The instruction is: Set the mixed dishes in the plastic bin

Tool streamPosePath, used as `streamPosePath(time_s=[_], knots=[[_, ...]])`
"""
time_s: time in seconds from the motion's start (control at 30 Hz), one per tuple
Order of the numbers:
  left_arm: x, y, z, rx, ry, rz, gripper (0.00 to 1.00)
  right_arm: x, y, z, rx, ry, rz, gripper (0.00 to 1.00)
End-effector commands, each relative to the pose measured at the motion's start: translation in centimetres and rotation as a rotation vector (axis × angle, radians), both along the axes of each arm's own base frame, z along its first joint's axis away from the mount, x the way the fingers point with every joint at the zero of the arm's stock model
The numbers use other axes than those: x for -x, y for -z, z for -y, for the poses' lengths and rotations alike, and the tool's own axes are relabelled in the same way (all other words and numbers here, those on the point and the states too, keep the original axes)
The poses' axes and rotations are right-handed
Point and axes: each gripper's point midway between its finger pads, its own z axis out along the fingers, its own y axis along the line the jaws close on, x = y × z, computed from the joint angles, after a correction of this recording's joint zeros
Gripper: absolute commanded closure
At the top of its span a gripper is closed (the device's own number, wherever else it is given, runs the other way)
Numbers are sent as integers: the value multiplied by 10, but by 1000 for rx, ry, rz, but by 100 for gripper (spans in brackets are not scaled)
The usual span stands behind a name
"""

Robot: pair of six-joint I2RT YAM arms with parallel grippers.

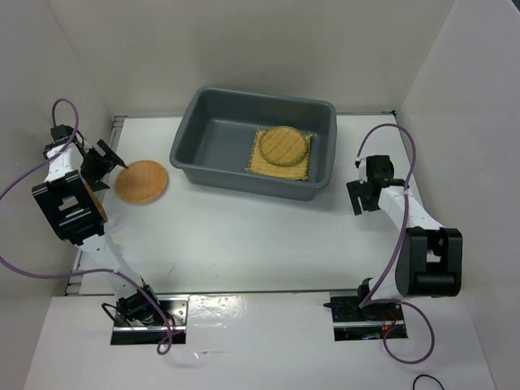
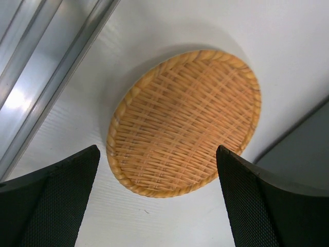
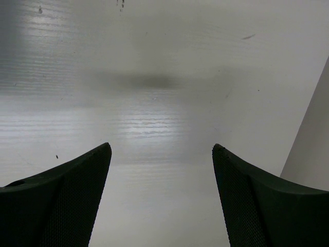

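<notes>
My left gripper should next move down toward the bin (image 1: 195, 138) onto the orange-brown plate's near rim (image 1: 140, 201). The plate is below my left gripper and to its right in the top view.
The dark grey plastic bin (image 1: 195, 138) stands at the back centre. Inside it lies the square tan woven plate (image 1: 258, 165) with the smaller round tan woven plate (image 1: 284, 146) on top. The round orange-brown plate (image 1: 141, 181) lies on the table left of the bin; it also shows in the left wrist view (image 2: 185, 121) as a woven disc. My left gripper (image 1: 114, 159) is open just left of that plate, its jaws wide apart (image 2: 158, 154) and short of the plate's near rim. My right gripper (image 1: 357, 195) is open and empty over bare table (image 3: 162, 149). No clear cups show.
White enclosure walls stand on the left, back and right. A metal rail (image 2: 46, 77) runs along the table's left edge beside the orange-brown plate. The bin's wall (image 2: 303, 139) shows at the right of the left wrist view.
</notes>
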Motion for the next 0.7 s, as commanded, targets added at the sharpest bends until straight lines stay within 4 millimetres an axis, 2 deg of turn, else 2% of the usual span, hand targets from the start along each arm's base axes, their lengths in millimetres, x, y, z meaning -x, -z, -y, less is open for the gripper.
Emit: streamPosePath(time_s=[0.0,0.13,0.17,0.23,0.3,0.4,0.47,0.67], knots=[[9,26,-1,8,15,-53,0,3,-7,-8,-20,-39,21,16],[15,53,4,44,36,-105,0,12,-9,-17,-53,-96,7,16],[16,58,4,50,36,-114,0,18,-4,-18,-57,-113,-19,16],[18,68,7,66,48,-129,0,17,-9,-18,-55,-114,0,16],[13,69,7,78,55,-114,0,22,-8,-17,-48,-109,-11,16],[5,71,21,161,90,-69,0,28,-4,-13,-27,-95,-23,16],[-6,64,31,211,134,8,0,23,-7,-10,-17,-80,0,16],[-12,69,73,479,240,115,0,21,-11,-7,-4,-61,32,16]])
